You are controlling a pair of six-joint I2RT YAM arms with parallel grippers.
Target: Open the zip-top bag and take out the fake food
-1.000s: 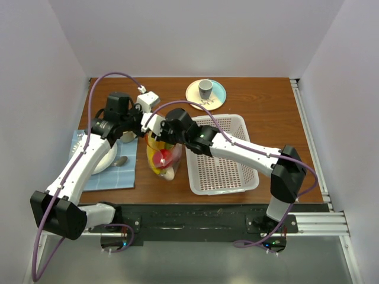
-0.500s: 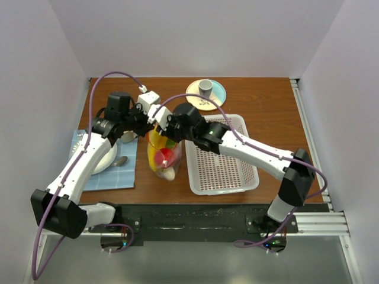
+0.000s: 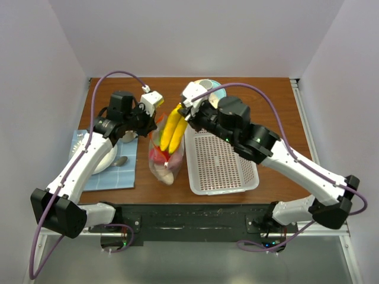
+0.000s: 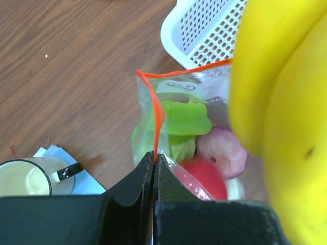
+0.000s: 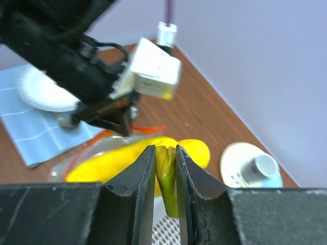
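Observation:
The banana bunch point(image 3: 172, 128) goes to the empty basket's bottom next, which lies below my right gripper and to its right in the top view. My right gripper lowers the bunch there and releases it.
The clear zip-top bag point(image 3: 162, 158) stands on the table with its mouth open, its orange-red zip strip point(image 4: 158, 115) running up to my left gripper point(image 4: 153, 154). That gripper is shut on the bag's edge point(image 3: 155, 120). Of the fake food, a red round fruit point(image 4: 210, 179), green pieces point(image 4: 187, 118) and a purple piece point(image 4: 223, 151) lie inside the bag. The yellow banana bunch point(image 3: 172, 128) hangs above the bag's mouth. My right gripper point(image 5: 165, 153) is shut on its green stem point(image 5: 167, 178), beside the basket's far left corner point(image 3: 187, 114).
A white basket point(image 3: 220, 177) sits just right of the bag. A plate with a grey cup point(image 5: 254, 166) stands behind it, largely hidden by my right arm in the top view. On the left a blue cloth point(image 3: 112, 174) carries a white bowl point(image 3: 105, 158) and a spoon point(image 3: 119, 161).
The right gripper has closed on the banana bunch and lifted it up out of the bag, toward the back right. The left gripper has kept its hold on the bag's edge.

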